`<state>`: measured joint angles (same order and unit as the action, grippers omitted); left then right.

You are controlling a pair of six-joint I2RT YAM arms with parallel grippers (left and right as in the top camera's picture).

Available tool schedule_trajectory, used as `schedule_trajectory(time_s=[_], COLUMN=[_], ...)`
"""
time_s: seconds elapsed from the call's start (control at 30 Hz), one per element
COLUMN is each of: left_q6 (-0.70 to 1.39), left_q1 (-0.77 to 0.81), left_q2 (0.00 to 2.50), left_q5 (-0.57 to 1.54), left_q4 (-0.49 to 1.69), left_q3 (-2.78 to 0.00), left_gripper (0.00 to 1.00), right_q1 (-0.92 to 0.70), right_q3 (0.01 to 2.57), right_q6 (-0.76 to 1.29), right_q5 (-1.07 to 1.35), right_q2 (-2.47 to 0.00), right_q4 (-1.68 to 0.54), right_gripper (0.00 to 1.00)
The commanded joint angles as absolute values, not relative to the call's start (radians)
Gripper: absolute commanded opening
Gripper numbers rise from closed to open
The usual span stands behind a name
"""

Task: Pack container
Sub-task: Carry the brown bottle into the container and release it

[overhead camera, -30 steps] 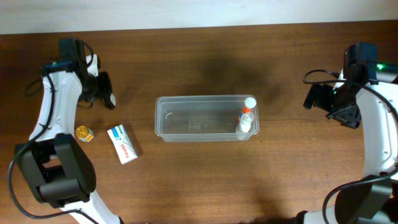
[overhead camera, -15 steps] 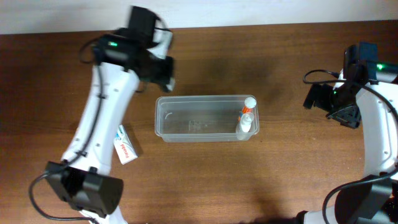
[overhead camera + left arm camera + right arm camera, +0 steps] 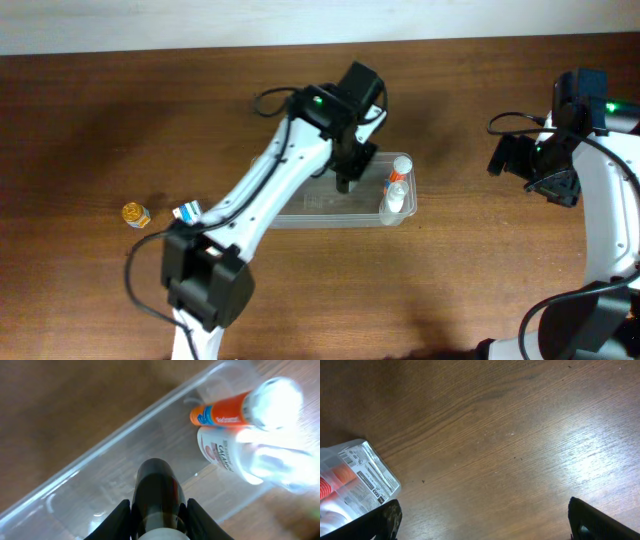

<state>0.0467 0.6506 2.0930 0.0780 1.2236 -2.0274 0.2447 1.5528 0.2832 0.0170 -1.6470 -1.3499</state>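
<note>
My left gripper lowers and shifts the dark bottle toward the orange tube (image 3: 398,172) next, by the tub's far side, since the tub's bottom beside that tube is bare.
The container (image 3: 322,208) is a clear, long plastic tub at the table's middle. An orange tube (image 3: 398,172) and a clear bottle (image 3: 392,206) lie at its right end. My left gripper (image 3: 349,172) hangs over the tub's middle, shut on a dark bottle (image 3: 158,491). The left wrist view shows the tub (image 3: 107,442) below it, with the orange tube (image 3: 220,414) and clear bottle (image 3: 227,455) to the right. My right gripper (image 3: 530,165) is open and empty over bare wood (image 3: 485,520), right of the tub's corner (image 3: 367,477).
A small gold object (image 3: 135,213) and a white-and-blue box (image 3: 187,211), partly hidden by my left arm, lie on the table left of the tub.
My left arm has swung from the far left of the table to over the tub, carrying the dark bottle. The right arm has not moved.
</note>
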Motion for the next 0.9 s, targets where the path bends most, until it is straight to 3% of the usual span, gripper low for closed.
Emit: schedule_trajectory(time_s=[0.0, 0.87], left_q6=[0.045, 0.079], left_q1=[0.67, 0.704], left_q2=[2.15, 2.238], left_q5=[0.089, 0.089], left_q4=[1.22, 1.035], left_q3=[-2.044, -2.043], left_gripper=[0.06, 0.06], right_q1=[0.248, 0.248], right_q3=[1.547, 1.547], right_q6=[0.269, 0.269], right_q5=[0.018, 0.019], right_q2=[-1.646, -1.646], right_q4=[-1.351, -1.351], right_gripper=[0.98, 0.98])
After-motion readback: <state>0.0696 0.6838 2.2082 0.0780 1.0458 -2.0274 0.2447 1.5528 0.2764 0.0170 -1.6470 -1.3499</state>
